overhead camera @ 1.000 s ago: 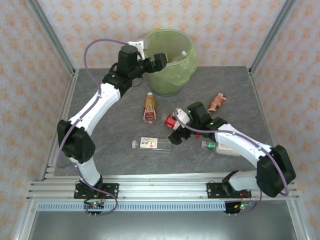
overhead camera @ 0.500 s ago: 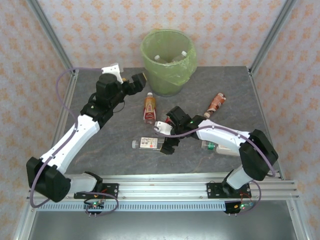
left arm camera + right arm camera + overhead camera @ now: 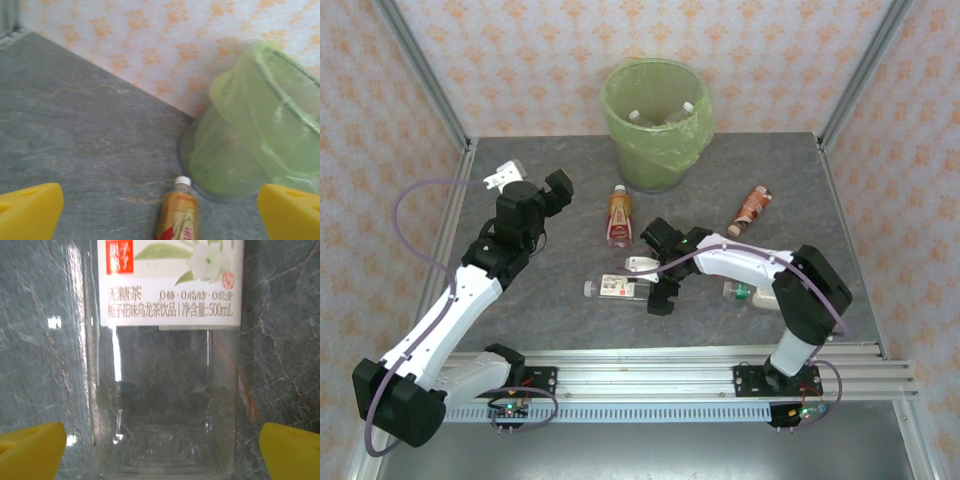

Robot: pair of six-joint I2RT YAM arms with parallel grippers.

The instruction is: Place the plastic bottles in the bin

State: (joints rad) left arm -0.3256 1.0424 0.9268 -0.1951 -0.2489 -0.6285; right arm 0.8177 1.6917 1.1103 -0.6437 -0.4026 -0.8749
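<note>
I should lower my right gripper onto the clear base end [image 3: 642,291] [image 3: 164,390] of the white-labelled bottle next and close it, because its open fingers are already on both sides of the bottle.
The bin [image 3: 655,125], lined with a light-green bag, stands at the back and holds at least two bottles. The bin [image 3: 250,135] also fills the right of the left wrist view. An orange-labelled bottle [image 3: 619,215] lies in front of it, and the same bottle [image 3: 177,215] points its white cap at the bin. My left gripper [image 3: 558,188] hangs open to its left with nothing between its fingers [image 3: 30,210]. A clear white-labelled bottle [image 3: 617,288] lies mid-table. My right gripper [image 3: 658,290] is open, its yellow fingers either side of that bottle's base [image 3: 160,430].
A brown-labelled bottle [image 3: 752,208] lies at the right. A green-capped bottle [image 3: 748,293] is partly hidden under the right arm. Metal frame posts and patterned walls close in the grey table [image 3: 540,270].
My left arm has drawn back from the bin's rim, leftward and toward the near side. My right gripper has moved left from a red-labelled bottle to the white-labelled bottle's base.
</note>
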